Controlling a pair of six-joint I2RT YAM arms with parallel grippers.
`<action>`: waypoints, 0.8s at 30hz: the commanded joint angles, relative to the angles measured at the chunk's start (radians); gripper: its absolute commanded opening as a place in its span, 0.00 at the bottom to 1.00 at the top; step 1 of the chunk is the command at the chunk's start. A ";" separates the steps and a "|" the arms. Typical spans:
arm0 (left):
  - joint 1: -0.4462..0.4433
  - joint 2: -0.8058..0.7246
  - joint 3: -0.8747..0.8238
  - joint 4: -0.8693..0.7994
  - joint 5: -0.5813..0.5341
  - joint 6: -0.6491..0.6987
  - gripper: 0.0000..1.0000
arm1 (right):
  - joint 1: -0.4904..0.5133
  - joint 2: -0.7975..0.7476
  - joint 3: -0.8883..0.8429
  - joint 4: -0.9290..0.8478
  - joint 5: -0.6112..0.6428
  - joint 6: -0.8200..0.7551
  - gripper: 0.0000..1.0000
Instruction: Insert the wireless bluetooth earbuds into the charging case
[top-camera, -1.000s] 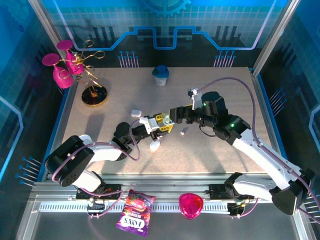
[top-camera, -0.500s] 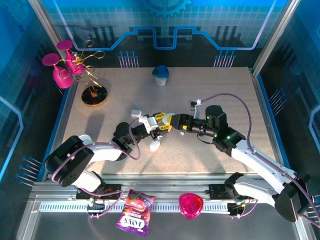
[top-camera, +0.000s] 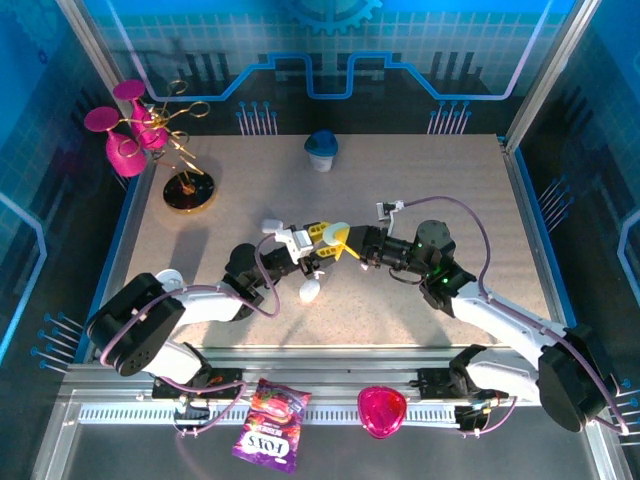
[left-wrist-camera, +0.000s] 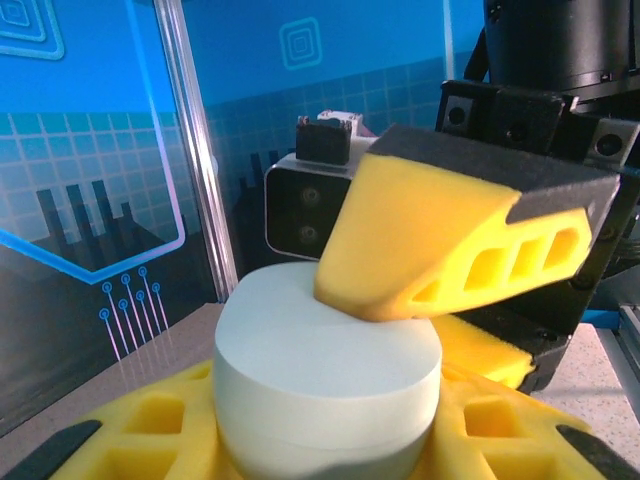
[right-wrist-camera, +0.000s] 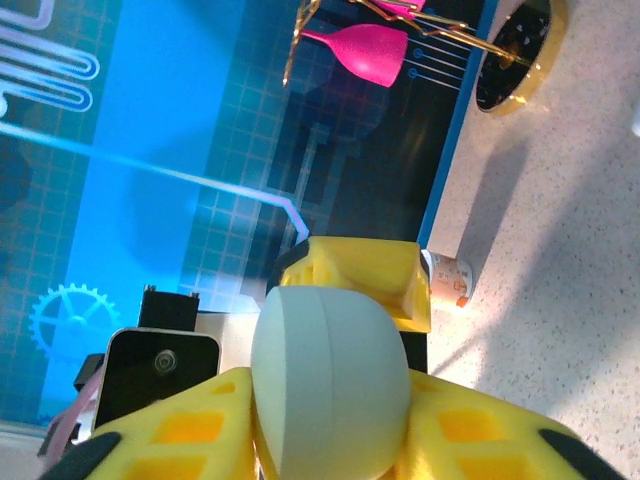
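Note:
My right gripper carries the mint case (top-camera: 340, 231) outward next, tilts it downward and lowers it to release on the bare tabletop lying outward and below.
A rounded pale mint charging case (left-wrist-camera: 330, 380) sits closed between the yellow pads of my left gripper (left-wrist-camera: 325, 435), which is shut on its sides. My right gripper (right-wrist-camera: 330, 430) has met it from the right; its two yellow fingers press on the lid face and the base face of the same case (right-wrist-camera: 330, 380). One right finger (left-wrist-camera: 430, 240) rests on the case's top. In the top view both grippers (top-camera: 335, 238) (top-camera: 352, 246) join at the case (top-camera: 340, 231) above mid-table. I see a small white earbud on the table just in front of my right gripper.
A white pebble-like case (top-camera: 310, 290) lies on the table under the left arm. A blue-lidded white cup (top-camera: 321, 150) stands at the back, a gold stand with pink glasses (top-camera: 185, 185) at the back left. A snack bag (top-camera: 268, 428) and a pink heart (top-camera: 381, 410) lie on the front rail.
My right gripper swung left and lower until its fingers came around the case held by the left gripper. The left gripper lifted slightly, keeping the case.

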 joint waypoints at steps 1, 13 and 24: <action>-0.006 -0.030 0.025 0.050 0.024 -0.001 0.22 | -0.016 0.025 -0.008 0.055 0.002 0.033 0.21; 0.017 -0.003 -0.082 0.048 -0.030 0.097 0.75 | -0.092 0.032 0.014 -0.090 -0.009 -0.085 0.14; 0.026 -0.007 -0.213 -0.032 -0.190 0.060 0.89 | -0.219 0.224 0.247 -0.494 0.115 -0.462 0.14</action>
